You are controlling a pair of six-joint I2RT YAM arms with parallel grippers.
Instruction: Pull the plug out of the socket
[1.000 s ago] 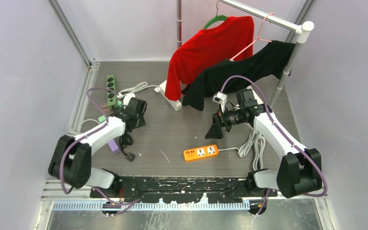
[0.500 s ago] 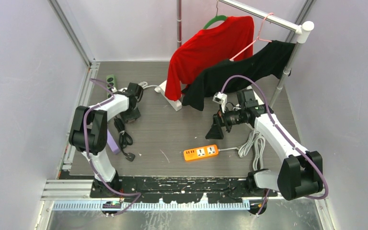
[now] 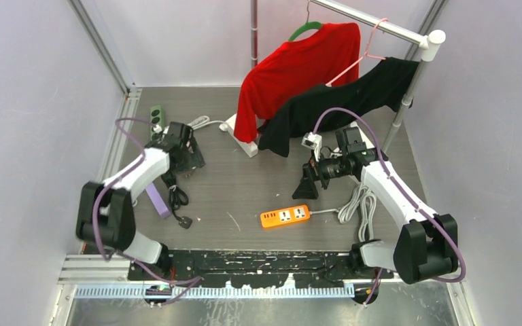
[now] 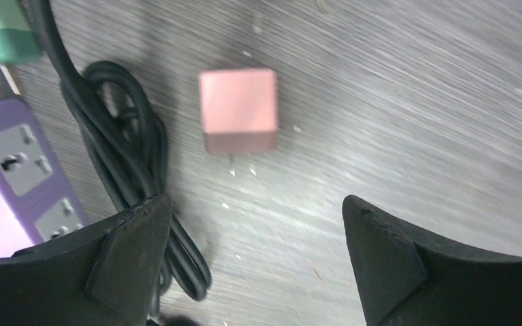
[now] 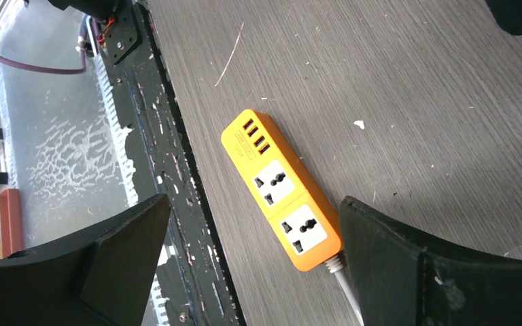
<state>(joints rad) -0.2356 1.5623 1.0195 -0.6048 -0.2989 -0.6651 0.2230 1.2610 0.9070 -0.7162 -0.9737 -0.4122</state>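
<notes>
The left gripper sweeps across, back and down onto the orange socket strip's slotted end (image 3: 270, 218) next. That end lies below it and to its right in the top view.
A pink cube-shaped plug (image 4: 238, 109) lies loose on the grey table, plain face toward the wrist camera, free of any socket. My left gripper (image 4: 255, 204) hovers just above it, open, with nothing between its fingers; in the top view the left gripper (image 3: 182, 155) sits at the table's left. The purple socket strip (image 4: 13, 170) lies beside it, its sockets empty, and shows as the purple strip (image 3: 158, 200) from above. My right gripper (image 5: 251, 265) is open above the orange socket strip (image 5: 282, 187).
A coiled black cable (image 4: 129, 170) runs between the purple strip and the plug. A green strip (image 3: 155, 121) lies at the back left, the orange strip (image 3: 284, 216) near the front. A red shirt (image 3: 292, 68) and black shirt (image 3: 353, 95) hang on the rack behind.
The left arm has swung its elbow out and shifted slightly toward the front. Its jaws have opened wide. The right arm has not moved.
</notes>
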